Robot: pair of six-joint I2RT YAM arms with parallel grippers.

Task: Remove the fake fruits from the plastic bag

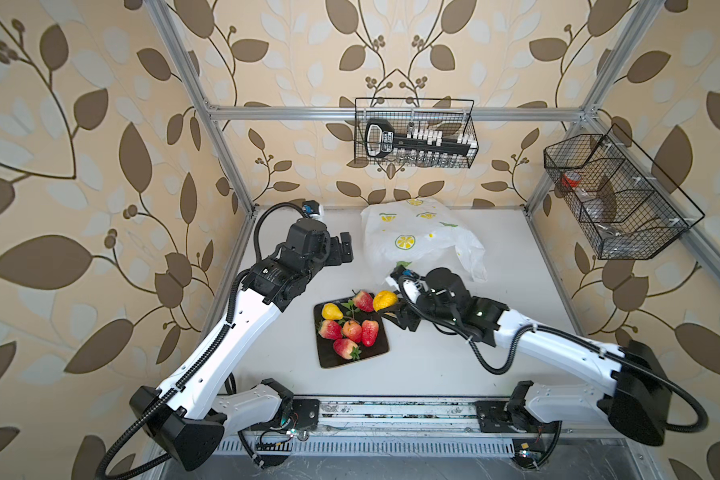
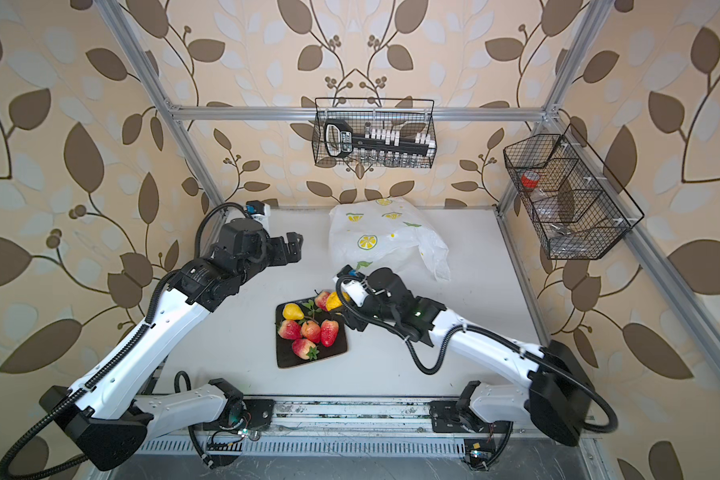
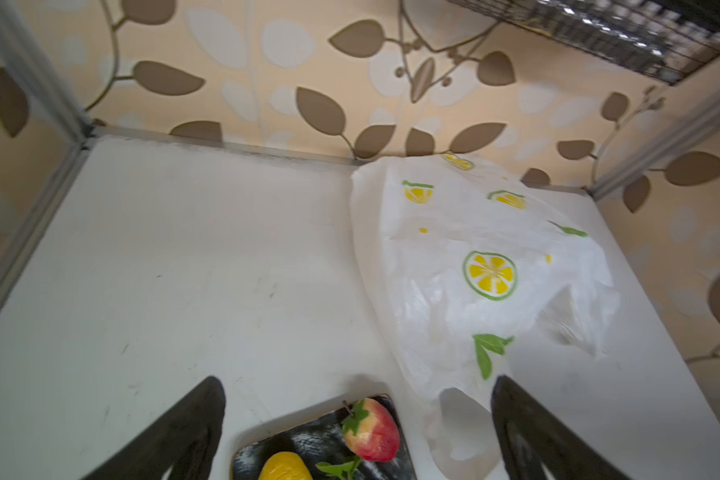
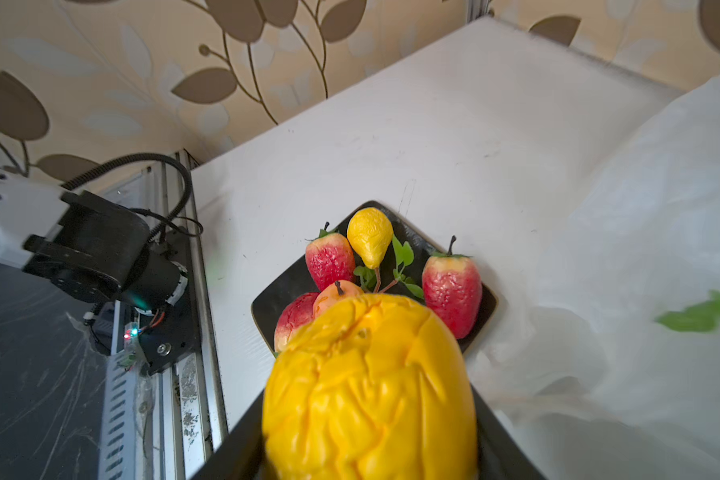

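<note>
My right gripper moves toward the pear and down to release the fruit next, since the gap beside the green sprig [image 1: 350,309] lies below on that side.
The white plastic bag [image 1: 416,241] [image 3: 474,270] printed with lemon slices lies crumpled at the back of the table. In front of it a black tray [image 1: 375,352] [image 4: 275,299] holds several red strawberries [image 1: 352,330], a yellow pear [image 1: 332,311] and a green sprig [image 1: 350,309]. My right gripper [image 1: 391,309] [image 4: 371,436] is shut on a wrinkled yellow fruit [image 1: 385,300] [image 4: 371,374] over the tray's far right corner, just off the bag's mouth. My left gripper [image 1: 344,249] [image 3: 358,382] hangs open and empty to the left of the bag.
A wire basket [image 1: 416,133] with a black tool hangs on the back rail. Another wire basket [image 1: 616,195] hangs on the right frame. Aluminium posts stand at the table's back corners, and the arm bases sit on the front rail [image 1: 391,411].
</note>
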